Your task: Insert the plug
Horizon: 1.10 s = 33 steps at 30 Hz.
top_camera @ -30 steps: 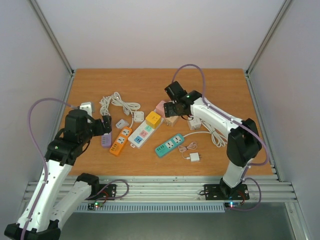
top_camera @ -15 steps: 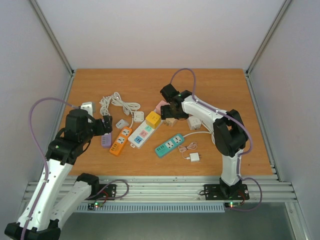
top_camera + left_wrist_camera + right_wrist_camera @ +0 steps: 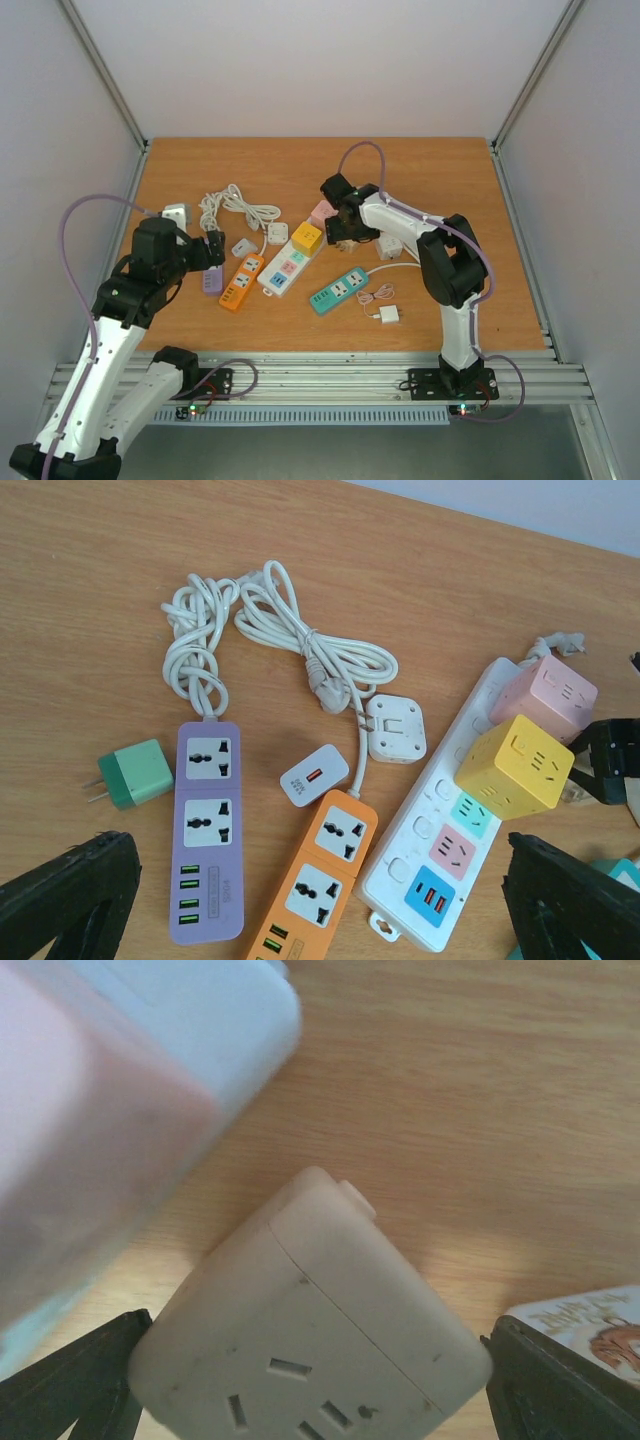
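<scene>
The beige cube's corners face the robot's fingers, so the right gripper will turn, ease away from the pink cube (image 3: 90, 1150) and close on the beige cube's flat sides.
My right gripper (image 3: 345, 230) is low over a beige cube socket (image 3: 310, 1340) that rests on the wood. Its jaws stand wide, one on each side of the cube, close to its sides; in the right wrist view (image 3: 315, 1390) only the fingertips (image 3: 70, 1385) show. A pink cube (image 3: 90, 1150) is blurred just beside it. My left gripper (image 3: 213, 255) is open and empty, hovering above the purple power strip (image 3: 208, 830) and the orange power strip (image 3: 315, 880). A white plug on a coiled white cable (image 3: 270, 620) lies beyond them.
A white strip (image 3: 440, 820) carries a yellow cube (image 3: 515, 765), with the pink cube (image 3: 545, 695) behind. A green charger (image 3: 135, 773), a small white charger (image 3: 314, 774) and a white adapter (image 3: 396, 727) lie loose. A teal strip (image 3: 339, 290) and a white charger (image 3: 388, 315) lie nearer.
My right arm has folded and swung left, bringing its gripper down around the beige cube. The left arm has not moved.
</scene>
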### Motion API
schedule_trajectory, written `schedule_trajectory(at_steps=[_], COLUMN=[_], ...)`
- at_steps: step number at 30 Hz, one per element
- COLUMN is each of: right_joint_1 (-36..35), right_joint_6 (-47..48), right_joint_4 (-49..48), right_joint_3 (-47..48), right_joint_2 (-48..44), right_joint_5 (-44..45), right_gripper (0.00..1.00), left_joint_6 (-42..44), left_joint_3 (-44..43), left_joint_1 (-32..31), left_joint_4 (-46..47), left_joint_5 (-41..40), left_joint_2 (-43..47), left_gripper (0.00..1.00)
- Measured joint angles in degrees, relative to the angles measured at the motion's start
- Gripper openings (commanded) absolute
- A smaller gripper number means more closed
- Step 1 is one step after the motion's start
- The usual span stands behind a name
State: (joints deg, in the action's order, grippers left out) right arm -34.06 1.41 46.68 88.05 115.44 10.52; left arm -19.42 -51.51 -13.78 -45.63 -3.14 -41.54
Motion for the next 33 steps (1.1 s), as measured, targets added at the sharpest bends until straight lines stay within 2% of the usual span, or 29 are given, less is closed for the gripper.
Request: schedule_trajectory(at_steps=[5,11,21,29,33], right_joint_1=[0.3,1.4,3.0,3.5,3.6], right_joint_6=[0.0,-1.1,-8.4,-12.3,-13.4], right_joint_4=[-0.1,-0.8,-2.8,-2.0,0.0], right_joint_3=[-4.2,-5.3,-5.3,-4.6,-3.3], right_joint_2=[-1.0,-1.3,-1.8,-1.9,-1.8], right_joint_5=[2.3,1.1,-1.9,-1.7,-1.7], right_gripper=[0.9,0.92,0.81,0.86,0.82], left_joint_6=[0.0,0.0,0.2,0.2,0.2], left_joint_3=[0.0,0.0,0.0,0.0,0.0], left_joint_1=[0.0,0.0,0.0,0.0,0.0], left_joint_4=[0.0,0.0,0.0,0.0,0.0], left_joint_5=[0.0,0.0,0.0,0.0,0.0], left_joint_2=[-0.5,-0.5,-0.5,-0.5,-0.5], left_gripper=[0.99,0.99,0.99,0.99,0.99])
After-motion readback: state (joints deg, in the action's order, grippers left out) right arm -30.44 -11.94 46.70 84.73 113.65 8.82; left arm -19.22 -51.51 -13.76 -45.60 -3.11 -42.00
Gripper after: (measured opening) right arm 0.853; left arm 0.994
